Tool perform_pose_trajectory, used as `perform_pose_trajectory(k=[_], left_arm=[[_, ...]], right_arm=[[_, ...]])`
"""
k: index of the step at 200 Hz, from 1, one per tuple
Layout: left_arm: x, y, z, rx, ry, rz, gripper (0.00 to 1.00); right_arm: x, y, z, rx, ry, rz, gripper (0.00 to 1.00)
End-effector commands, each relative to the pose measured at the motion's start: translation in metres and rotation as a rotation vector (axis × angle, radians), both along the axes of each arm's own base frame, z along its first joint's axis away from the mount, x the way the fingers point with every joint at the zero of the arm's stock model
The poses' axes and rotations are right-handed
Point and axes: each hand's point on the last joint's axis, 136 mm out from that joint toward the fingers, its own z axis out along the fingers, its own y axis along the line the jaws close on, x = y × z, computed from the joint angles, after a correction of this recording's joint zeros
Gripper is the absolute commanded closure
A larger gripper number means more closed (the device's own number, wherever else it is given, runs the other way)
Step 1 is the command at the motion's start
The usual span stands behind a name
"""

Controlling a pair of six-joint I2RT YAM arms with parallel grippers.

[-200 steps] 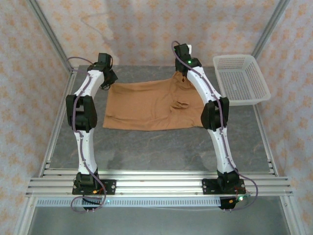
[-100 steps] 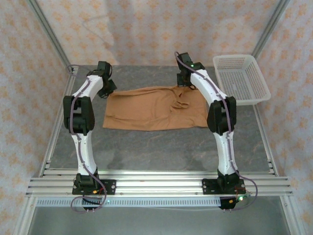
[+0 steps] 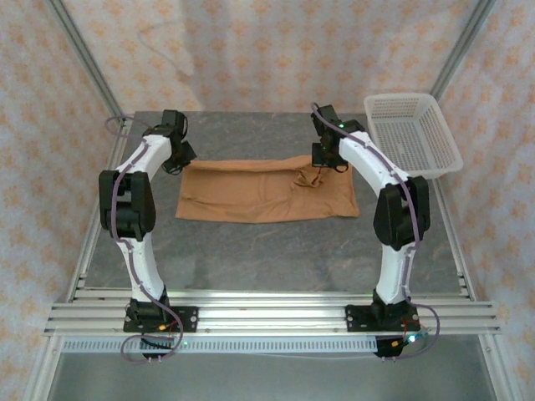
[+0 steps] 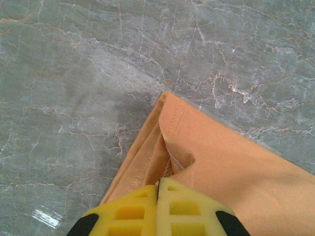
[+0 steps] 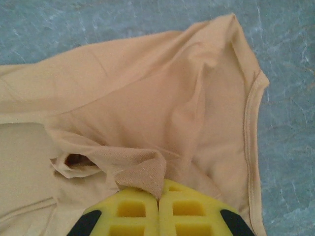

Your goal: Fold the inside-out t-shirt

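The sleeve (image 5: 145, 174) will be released over the cloth, but first I need to pull my right gripper back toward the shirt's near edge.
The inside-out t-shirt (image 3: 259, 193) lies on the grey table as a low orange-tan band, its far edge doubled toward the near side. My left gripper (image 3: 180, 159) is at the shirt's far left corner (image 4: 170, 128); its yellow fingers (image 4: 133, 211) are pressed together on the cloth edge. At the far right, my right gripper (image 3: 324, 160) is shut on the sleeve (image 5: 145, 174), which bunches up over its fingers (image 5: 189, 211). The stitched neckband (image 5: 251, 132) runs down the right of the right wrist view. No label or print patch is visible.
A white slotted basket (image 3: 411, 134) stands at the table's back right, close to the right arm. Bare grey marble-pattern tabletop (image 3: 267, 259) spreads in front of the shirt. Patterned walls and metal frame posts (image 3: 84, 67) enclose the table.
Both grippers have moved toward the near side, drawing the shirt's far edge over itself. The shirt now covers a shorter band than a second ago.
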Motion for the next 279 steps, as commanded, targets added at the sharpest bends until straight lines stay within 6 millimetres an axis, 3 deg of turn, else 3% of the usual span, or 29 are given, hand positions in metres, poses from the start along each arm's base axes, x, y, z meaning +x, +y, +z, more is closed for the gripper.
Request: perform_pose_trajectory(k=[1,19,45,84,107,118,127,143,156,167,171,185,208,226,234,240,256,279], left_arm=[[-0.003,0.006,0.015,0.017,-0.032,0.004,1.00],[-0.009,0.007,0.012,0.026,-0.024,0.006,1.00],[-0.021,0.008,-0.003,0.032,0.012,0.012,1.00],[-0.042,0.009,-0.026,0.030,0.049,0.028,1.00],[-0.054,0.009,-0.039,0.031,0.074,0.037,1.00],[-0.057,0.010,-0.043,0.036,0.084,0.037,1.00],[-0.057,0.010,-0.044,0.037,0.088,0.036,0.98],[-0.051,0.009,-0.036,0.033,0.078,0.029,0.74],[-0.045,0.010,-0.021,0.038,0.052,0.036,0.58],[-0.040,0.010,-0.007,0.056,0.034,0.038,0.56],[-0.038,0.010,0.010,0.067,-0.003,0.039,0.56],[-0.033,0.004,0.038,0.111,-0.049,0.029,0.56],[-0.017,-0.045,0.057,0.008,-0.156,-0.021,0.56],[-0.005,-0.091,0.040,-0.134,-0.173,-0.080,0.57],[-0.001,-0.101,0.029,-0.172,-0.156,-0.092,0.58],[-0.001,-0.105,0.008,-0.193,-0.112,-0.092,0.58],[-0.005,-0.098,-0.019,-0.191,-0.057,-0.065,0.59],[-0.016,-0.075,-0.048,-0.170,-0.007,-0.022,0.59]], right_arm=[[-0.013,-0.007,0.016,0.013,-0.008,-0.039,0.95],[-0.021,-0.004,0.010,0.041,0.008,-0.048,0.94],[-0.042,0.000,-0.017,0.063,0.052,-0.071,0.94],[-0.073,-0.006,-0.061,0.083,0.109,-0.142,0.94],[-0.086,-0.016,-0.077,0.055,0.123,-0.174,0.94],[-0.088,-0.016,-0.079,0.051,0.129,-0.175,0.89],[-0.088,-0.017,-0.075,0.047,0.122,-0.173,0.80],[-0.085,-0.021,-0.060,0.027,0.091,-0.174,0.56],[-0.080,-0.020,-0.042,0.031,0.051,-0.174,0.49],[-0.075,-0.018,-0.026,0.041,0.023,-0.177,0.48],[-0.072,-0.016,-0.021,0.051,0.012,-0.176,0.48],[-0.060,-0.003,-0.007,0.108,-0.023,-0.170,0.49],[-0.029,0.037,-0.009,0.299,-0.051,-0.161,0.56],[-0.012,0.054,-0.026,0.380,-0.018,-0.185,0.61],[-0.008,0.054,-0.034,0.384,0.002,-0.206,0.61],[-0.006,0.055,-0.042,0.393,0.013,-0.214,0.61],[-0.011,0.049,-0.066,0.386,0.052,-0.245,0.61],[-0.033,0.021,-0.103,0.337,0.103,-0.308,0.60]])
